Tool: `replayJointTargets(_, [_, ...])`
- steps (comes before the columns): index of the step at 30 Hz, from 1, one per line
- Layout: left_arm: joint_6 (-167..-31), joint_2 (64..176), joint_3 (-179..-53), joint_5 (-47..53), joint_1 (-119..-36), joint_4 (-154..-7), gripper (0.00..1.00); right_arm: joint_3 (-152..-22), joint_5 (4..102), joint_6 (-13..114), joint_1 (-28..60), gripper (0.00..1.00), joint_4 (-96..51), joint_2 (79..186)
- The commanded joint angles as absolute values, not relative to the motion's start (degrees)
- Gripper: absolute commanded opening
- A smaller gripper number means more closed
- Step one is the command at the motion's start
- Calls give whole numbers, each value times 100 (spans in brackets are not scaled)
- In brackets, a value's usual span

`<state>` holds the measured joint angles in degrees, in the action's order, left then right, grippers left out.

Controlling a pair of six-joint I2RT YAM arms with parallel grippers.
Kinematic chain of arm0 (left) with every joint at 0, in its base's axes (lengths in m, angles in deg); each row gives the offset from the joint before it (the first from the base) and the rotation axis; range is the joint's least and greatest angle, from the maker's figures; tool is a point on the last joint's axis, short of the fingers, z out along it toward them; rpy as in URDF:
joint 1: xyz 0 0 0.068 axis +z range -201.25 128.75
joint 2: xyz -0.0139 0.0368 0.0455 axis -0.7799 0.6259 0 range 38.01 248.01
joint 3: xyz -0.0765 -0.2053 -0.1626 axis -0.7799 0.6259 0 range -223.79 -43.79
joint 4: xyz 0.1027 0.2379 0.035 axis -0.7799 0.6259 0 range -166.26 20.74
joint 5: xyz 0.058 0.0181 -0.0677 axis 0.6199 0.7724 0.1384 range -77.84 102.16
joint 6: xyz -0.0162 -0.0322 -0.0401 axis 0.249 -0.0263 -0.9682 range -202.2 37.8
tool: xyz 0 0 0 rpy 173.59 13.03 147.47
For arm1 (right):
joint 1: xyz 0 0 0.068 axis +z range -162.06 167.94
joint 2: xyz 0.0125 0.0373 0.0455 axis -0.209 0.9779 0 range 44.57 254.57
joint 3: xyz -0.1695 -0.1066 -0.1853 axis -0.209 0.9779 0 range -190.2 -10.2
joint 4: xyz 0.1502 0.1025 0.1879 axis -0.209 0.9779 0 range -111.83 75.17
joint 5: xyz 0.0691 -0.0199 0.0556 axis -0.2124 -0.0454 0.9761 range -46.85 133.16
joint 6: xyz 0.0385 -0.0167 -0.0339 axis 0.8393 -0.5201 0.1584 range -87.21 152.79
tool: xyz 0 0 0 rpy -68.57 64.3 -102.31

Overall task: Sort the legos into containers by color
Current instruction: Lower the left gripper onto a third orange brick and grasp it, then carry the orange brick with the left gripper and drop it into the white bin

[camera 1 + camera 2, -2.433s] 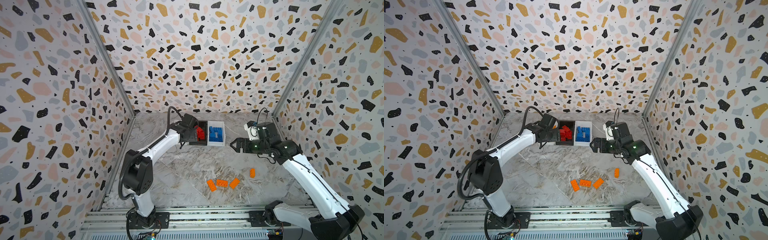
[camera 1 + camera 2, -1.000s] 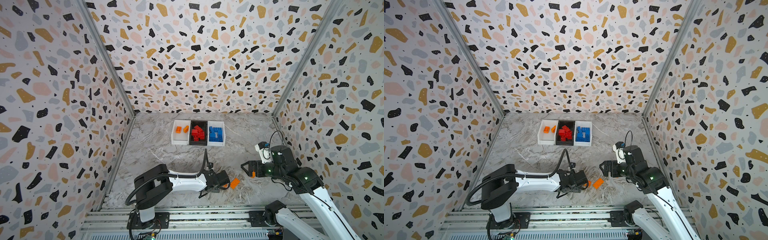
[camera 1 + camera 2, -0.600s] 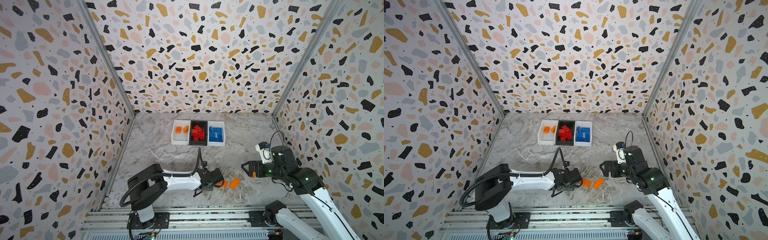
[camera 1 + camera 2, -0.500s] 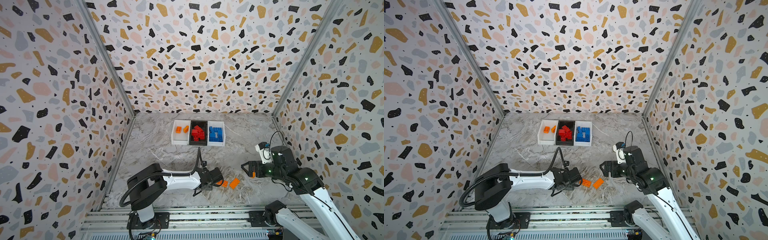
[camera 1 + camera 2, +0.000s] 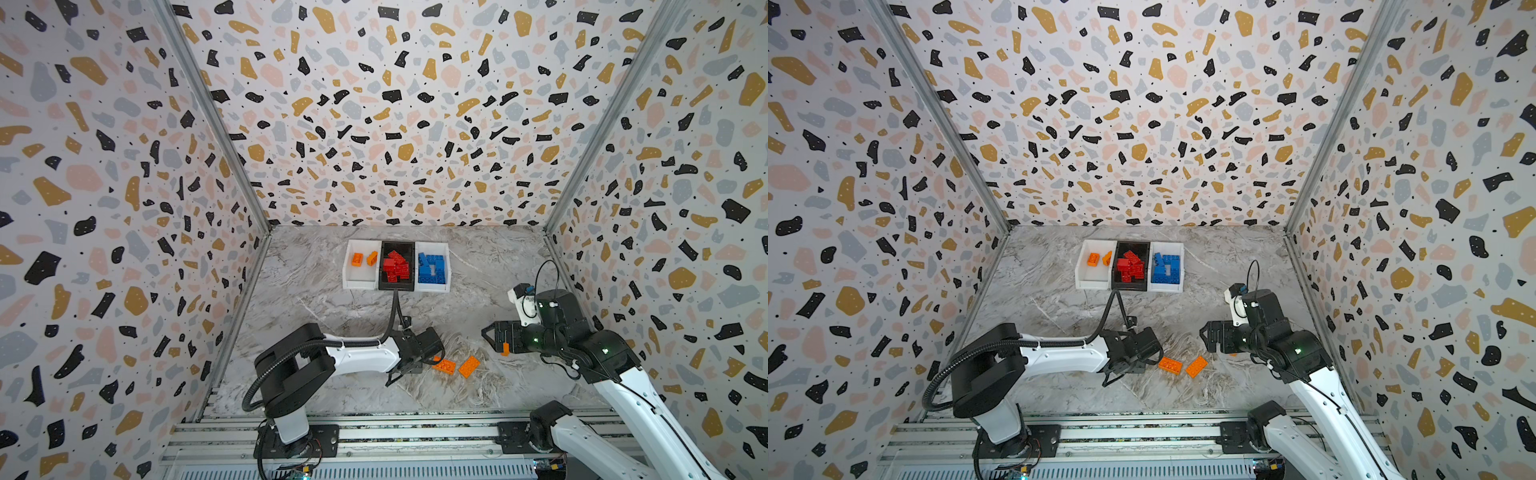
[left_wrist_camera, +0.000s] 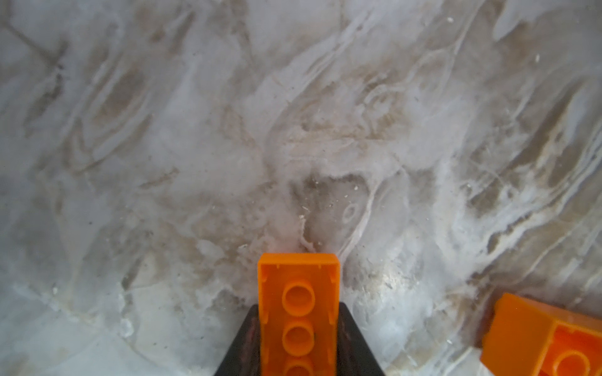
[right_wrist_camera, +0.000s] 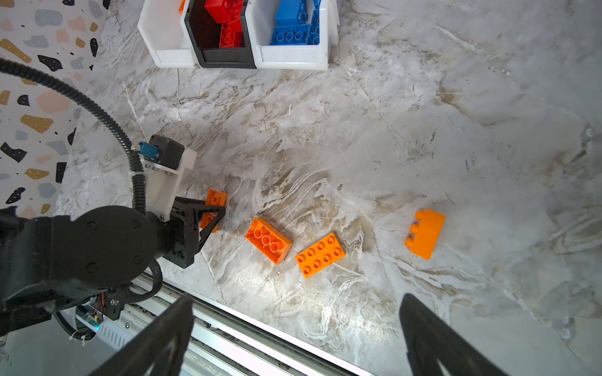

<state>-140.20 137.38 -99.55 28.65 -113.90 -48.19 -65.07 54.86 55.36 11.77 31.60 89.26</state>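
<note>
My left gripper is holding the orange lego and will next move up and outward over the white bin with the orange bricks. It will let go of the lego there, because its color matches theirs.
My left gripper (image 6: 298,341) is shut on an orange lego (image 6: 298,312), which stands hollow side up between the black fingers, low over the marble floor. The right wrist view shows that grip from the side, the held lego (image 7: 215,203) sitting between the left fingers. Three more orange legos lie loose to its right (image 7: 267,240) (image 7: 320,255) (image 7: 425,232). In both top views all three of them show (image 5: 444,365) (image 5: 1197,367), one partly hidden by my right gripper. My right gripper (image 7: 296,299) (image 5: 492,338) hovers open and empty at the right. Three containers stand in a row at the back.
The left white bin (image 5: 359,284) holds two orange bricks, the black bin (image 5: 397,287) red ones, the right white bin (image 5: 434,289) blue ones. Speckled walls close in three sides. An aluminium rail (image 5: 395,432) runs along the front edge.
The left gripper has closed on the orange lego and drawn slightly back to the left. The right arm has moved slightly towards the back and left.
</note>
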Motion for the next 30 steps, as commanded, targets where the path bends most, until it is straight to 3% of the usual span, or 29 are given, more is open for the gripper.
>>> replayJointTargets(1, [-13910,13813,-9943,2695,-11305,-4289,19,-6711,5409,5426,1158,99,3176,8985])
replayJointTargets(9, [-13121,13589,-10690,3048,-10390,-3556,16,-6954,5488,5282,1141,99,2942,9503])
replayJointTargets(15, [-11997,13837,-11907,3450,-9080,-3068,17,-7157,5584,5231,1080,99,2697,9975])
replayJointTargets(20, [-11246,14716,-13543,3607,-8024,-2775,18,-7544,5634,5199,1019,99,2550,10574])
replayJointTargets(30, [-10664,17121,-16943,3203,-7253,-2035,21,-8590,5505,5091,634,99,2635,11670])
